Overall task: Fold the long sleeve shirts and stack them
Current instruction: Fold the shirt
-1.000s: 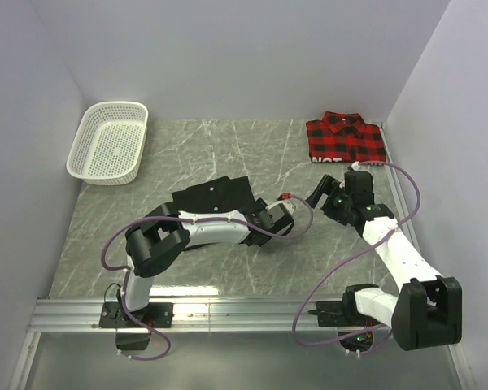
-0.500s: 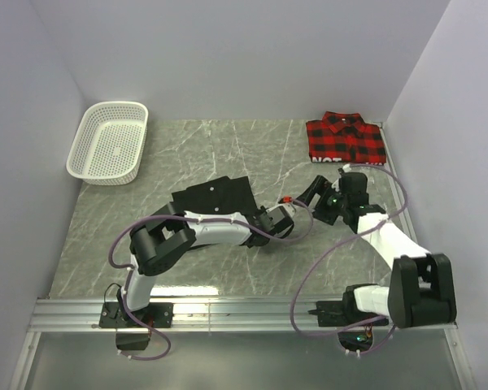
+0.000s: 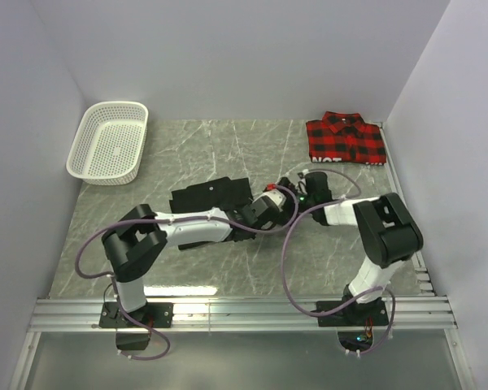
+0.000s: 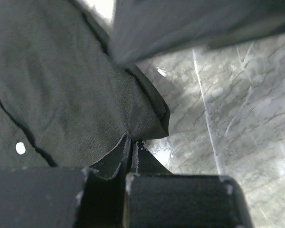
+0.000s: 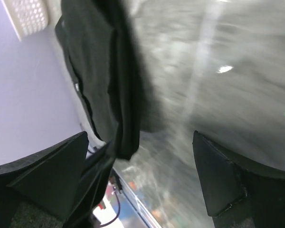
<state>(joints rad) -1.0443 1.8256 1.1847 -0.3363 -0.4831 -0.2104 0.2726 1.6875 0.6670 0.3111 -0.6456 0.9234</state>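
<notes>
My right gripper's open fingers bracket empty air, so it slides left in the top view next, where the hanging fold of the black shirt lies beside it.
The black long sleeve shirt [image 3: 211,195] lies folded at mid-table. My left gripper [image 3: 276,197] is at its right edge. In the left wrist view, the jaws [image 4: 131,145] are shut on a pinched corner of the black fabric [image 4: 61,95], which has a pale button [image 4: 20,148]. My right gripper [image 3: 298,188] hovers just right of that corner. Its fingers [image 5: 47,175] are spread open around empty air [image 5: 140,175], and the hanging black fold [image 5: 102,71] sits toward its left finger. The red-and-black plaid shirt [image 3: 346,138] lies folded at the back right.
A white mesh basket [image 3: 108,142] stands at the back left, also seen blurred in the right wrist view [image 5: 26,16]. Grey marble tabletop [image 4: 237,118] shows right of the held corner. Both arms' purple cables [image 3: 289,236] loop over the near middle.
My left gripper closed on the black shirt's right corner and drew it slightly up and left. The right arm folded in and swung its open gripper left to beside that corner.
</notes>
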